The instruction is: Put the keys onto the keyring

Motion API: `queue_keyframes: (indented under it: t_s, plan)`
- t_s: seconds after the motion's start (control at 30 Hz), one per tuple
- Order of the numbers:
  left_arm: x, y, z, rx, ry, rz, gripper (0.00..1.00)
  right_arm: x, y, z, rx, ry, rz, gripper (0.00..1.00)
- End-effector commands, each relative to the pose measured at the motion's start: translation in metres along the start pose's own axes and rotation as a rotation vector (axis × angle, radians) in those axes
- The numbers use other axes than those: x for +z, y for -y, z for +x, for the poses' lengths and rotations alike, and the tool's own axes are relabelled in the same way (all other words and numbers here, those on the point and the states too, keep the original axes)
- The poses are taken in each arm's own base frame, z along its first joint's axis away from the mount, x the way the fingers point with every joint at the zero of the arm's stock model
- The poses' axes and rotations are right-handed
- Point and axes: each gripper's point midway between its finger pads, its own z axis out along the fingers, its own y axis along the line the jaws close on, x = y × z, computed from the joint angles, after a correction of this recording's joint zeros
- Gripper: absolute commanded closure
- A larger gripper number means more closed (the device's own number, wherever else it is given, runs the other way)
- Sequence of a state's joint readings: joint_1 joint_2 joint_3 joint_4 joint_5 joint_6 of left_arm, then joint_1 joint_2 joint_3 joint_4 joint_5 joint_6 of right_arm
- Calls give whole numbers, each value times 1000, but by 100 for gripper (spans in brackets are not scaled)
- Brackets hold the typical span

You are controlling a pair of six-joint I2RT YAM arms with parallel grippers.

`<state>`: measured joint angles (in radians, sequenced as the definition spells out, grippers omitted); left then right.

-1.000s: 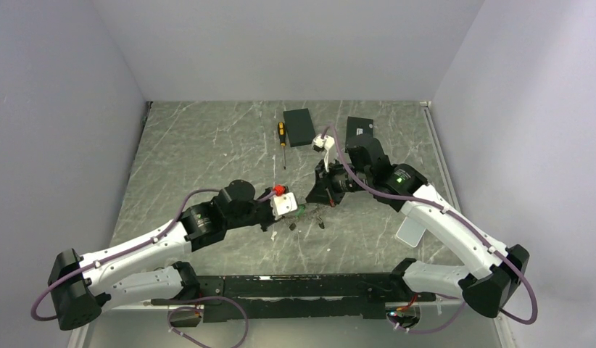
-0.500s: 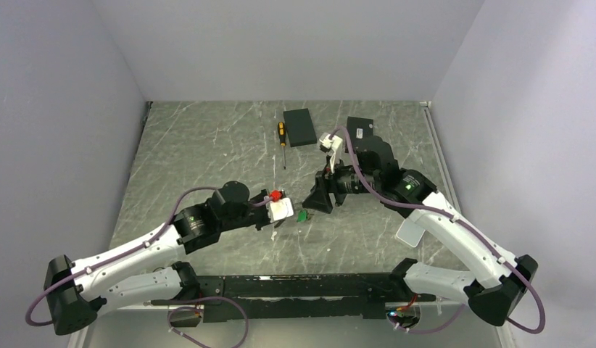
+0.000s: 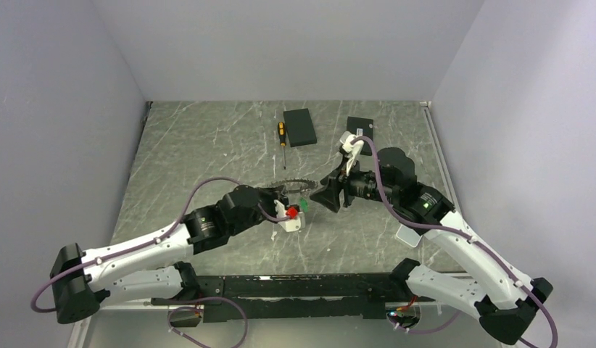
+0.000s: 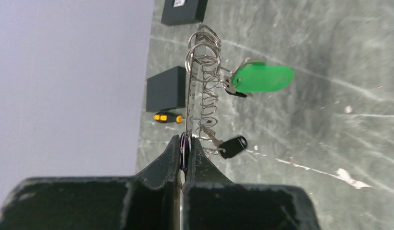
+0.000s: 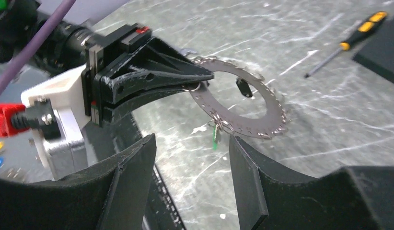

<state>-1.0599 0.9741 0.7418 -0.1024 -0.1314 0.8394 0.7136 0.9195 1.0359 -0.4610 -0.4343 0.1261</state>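
Note:
The keyring (image 3: 294, 184) is still in midair, so my left gripper will next lower and release it on the marbled table, short of the screwdriver's tip.
The keyring (image 5: 243, 108) is a flat metal ring with many small split rings round its rim, held up off the table. My left gripper (image 4: 185, 146) is shut on its near edge. In the left wrist view the keyring (image 4: 189, 96) shows edge-on, with a green tag (image 4: 262, 78) and a dark-headed key (image 4: 232, 146) hanging from it. In the top view the keyring (image 3: 294, 184) lies just beyond the left gripper (image 3: 283, 191). My right gripper (image 5: 191, 141) is open, nothing between its fingers, a short way from the keyring's green tag (image 5: 214, 136). The top view shows the right gripper (image 3: 315, 197) facing the left one.
Two flat black boxes (image 3: 299, 127) (image 3: 362, 127) lie at the back of the marbled table. A black-and-yellow screwdriver (image 3: 282, 142) lies left of them. A pale translucent piece (image 3: 410, 234) sits under the right arm. Grey walls enclose the table on three sides.
The left gripper has kept hold of the keyring, already up off the table, and turned it. The right gripper has opened and drawn back to the right.

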Motion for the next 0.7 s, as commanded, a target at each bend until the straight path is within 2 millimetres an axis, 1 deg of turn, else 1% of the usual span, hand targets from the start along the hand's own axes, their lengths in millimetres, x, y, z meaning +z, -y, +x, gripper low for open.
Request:
queue_keyframes:
  t_s: [0.0, 0.03, 0.07, 0.13, 0.2, 0.27, 0.33, 0.37, 0.47, 0.53, 0.67]
  plan:
    - [3, -44, -7, 62, -30, -182, 100, -6, 36, -22, 6, 134, 223, 39]
    - [5, -42, -7, 57, -29, -168, 100, -8, 45, -21, 17, 146, 273, 39]
    - [7, -41, -2, 61, -52, -175, 100, -10, 54, -20, 29, 158, 324, 39]
    - [13, -44, 16, 71, -139, -221, 100, -14, 70, -15, 57, 165, 421, 39]
    - [20, -45, 37, 97, -225, -256, 100, -18, 83, -10, 71, 157, 493, 39]
    - [23, -52, 51, 85, -265, -299, 100, -18, 88, -8, 78, 148, 521, 39]
    - [28, -53, 55, 60, -270, -311, 100, -19, 92, -6, 88, 152, 542, 39]
    - [31, -51, 54, 44, -262, -300, 100, -20, 94, -6, 95, 156, 555, 39]
    - [46, -33, 58, 29, -268, -220, 100, -24, 100, -3, 115, 171, 602, 39]
    - [54, -20, 71, -2, -329, -197, 100, -26, 104, -1, 126, 173, 625, 39]
    - [66, 15, 95, -40, -390, -133, 100, -27, 108, 5, 138, 168, 647, 39]
